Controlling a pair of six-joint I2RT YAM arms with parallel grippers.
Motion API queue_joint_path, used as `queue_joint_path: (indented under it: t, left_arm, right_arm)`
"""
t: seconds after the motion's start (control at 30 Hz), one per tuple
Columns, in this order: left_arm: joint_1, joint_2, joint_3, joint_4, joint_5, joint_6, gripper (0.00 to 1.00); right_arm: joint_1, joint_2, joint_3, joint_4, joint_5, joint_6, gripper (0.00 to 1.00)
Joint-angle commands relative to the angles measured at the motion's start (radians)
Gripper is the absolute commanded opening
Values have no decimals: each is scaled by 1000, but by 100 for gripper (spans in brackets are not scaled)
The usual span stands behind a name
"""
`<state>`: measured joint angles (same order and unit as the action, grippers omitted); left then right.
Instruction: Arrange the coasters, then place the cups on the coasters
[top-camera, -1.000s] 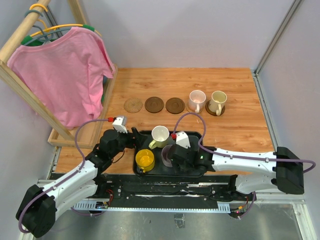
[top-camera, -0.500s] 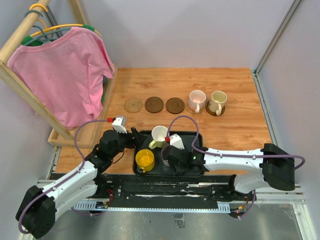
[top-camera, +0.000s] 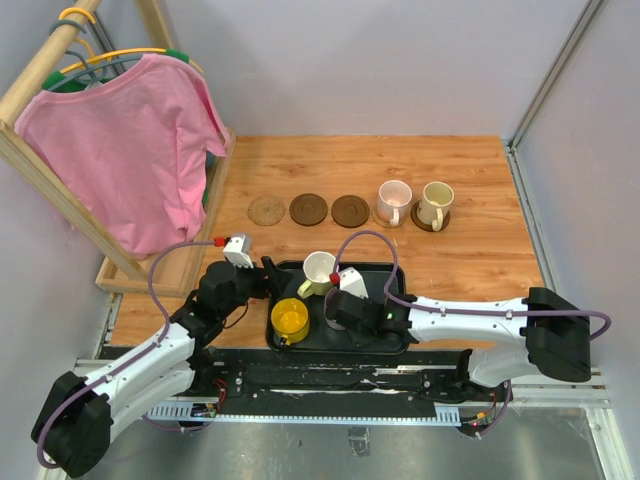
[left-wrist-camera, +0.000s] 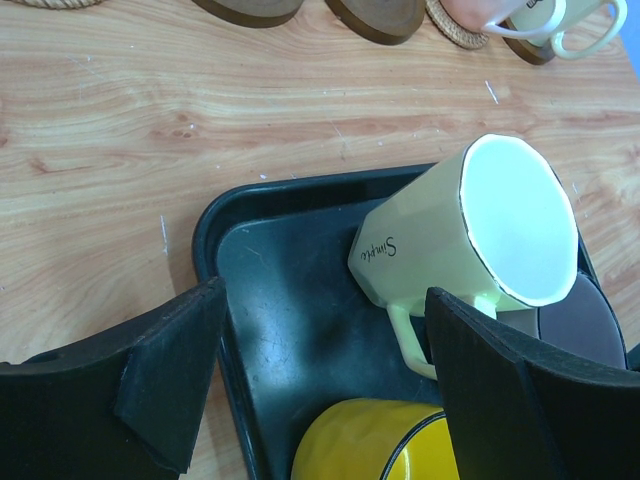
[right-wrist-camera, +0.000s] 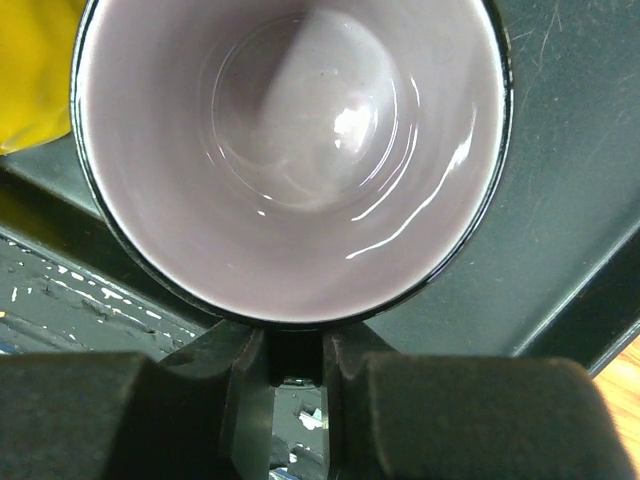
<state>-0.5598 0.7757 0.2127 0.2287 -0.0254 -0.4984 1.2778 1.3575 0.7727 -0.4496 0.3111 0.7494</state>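
My right gripper holds the purple cup (right-wrist-camera: 290, 150) and will next carry it up, outward and down to release it on the brown coaster beside the pink cup, since the coaster lies outward of it.
A greyish purple cup (right-wrist-camera: 290, 150) stands in the black tray (top-camera: 392, 268). My right gripper (right-wrist-camera: 295, 360) is shut on its dark handle at the near side, and the right wrist covers most of that cup from above. A pale cream cup (left-wrist-camera: 470, 230) and a bright yellow cup (left-wrist-camera: 380, 440) also sit in the tray. My left gripper (left-wrist-camera: 325, 300) hangs open over the tray's left end, holding nothing. Further back, a cork coaster (top-camera: 266, 210) and two brown coasters (top-camera: 308, 209) (top-camera: 350, 210) lie bare. A pink cup (top-camera: 394, 200) and a cream cup (top-camera: 435, 205) stand on coasters.
A wooden clothes rack (top-camera: 170, 265) with a pink shirt (top-camera: 130, 140) stands at the left of the table. Grey walls and a metal frame (top-camera: 525, 210) close the back and right side.
My right arm slid left toward the purple cup and its jaws closed on the handle. The left arm has stayed still.
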Motion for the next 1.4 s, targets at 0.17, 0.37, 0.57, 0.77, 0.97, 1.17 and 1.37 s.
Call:
queue_joint_path:
  t: [0.17,0.37,0.57,0.77,0.97,1.17,1.37]
  left_arm:
    - [-10,-21,-22,6,0,-8,84]
    - [-11,-24,-18,8,-6,-3,84]
    - [-11,-30,8,-9,-22,10,85]
    - [-11,-25,37,-15,-48,23,84]
    - [-9,-7,63,-9,-101,47,84]
    - [-10,32,97,2,-154,67,84]
    - [-10,78,119,6,-204,80,84]
  right_arm:
    - [55,-82,-16,-68,53,30,1]
    - [91,-127,51,-250,223,155,1]
    - [91,-113,185,-388,379,188,1]
    - [-2,-101,310,-398,489,18,1]
    - [-177,-86,393,-260,420,-172,1]
    - [-360,10,494,-140,253,-301,1]
    - [-498,202,659,-120,115,-361,1]
